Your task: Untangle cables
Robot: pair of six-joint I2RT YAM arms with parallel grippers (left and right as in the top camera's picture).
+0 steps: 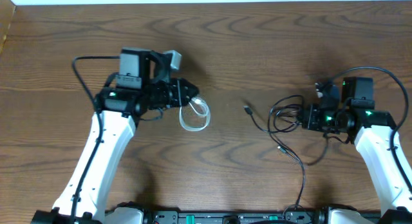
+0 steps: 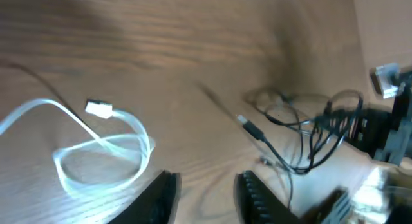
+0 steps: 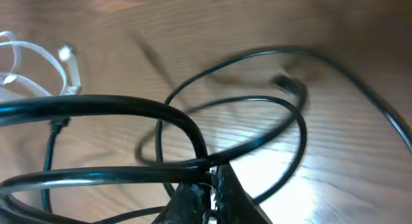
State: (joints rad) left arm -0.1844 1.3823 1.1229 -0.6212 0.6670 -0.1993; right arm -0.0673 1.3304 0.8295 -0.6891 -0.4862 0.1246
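My right gripper goes left in the overhead view to the wood by the black plug (image 1: 259,118) (image 3: 103,143) next, and releases pieces of cable clear of the white coil.
The white cable (image 1: 195,114) lies in a loose coil on the wooden table, its plug (image 2: 98,109) resting on top. My left gripper (image 1: 193,92) hovers at the coil's upper edge; in the left wrist view its jaws (image 2: 206,185) stand open with only bare wood between them, and the white cable (image 2: 103,150) lies just to their left. The black cable (image 1: 283,114) is bunched in loops at the right, one plug end (image 1: 248,109) reaching toward the centre. My right gripper (image 1: 302,118) is shut on a strand of the black cable (image 3: 244,102).
A tail of the black cable (image 1: 299,172) trails down to the table's front edge. Both arm bases sit at the front. Bare wood separates the white coil from the black loops. The white cable (image 3: 38,63) shows at the far left of the right wrist view.
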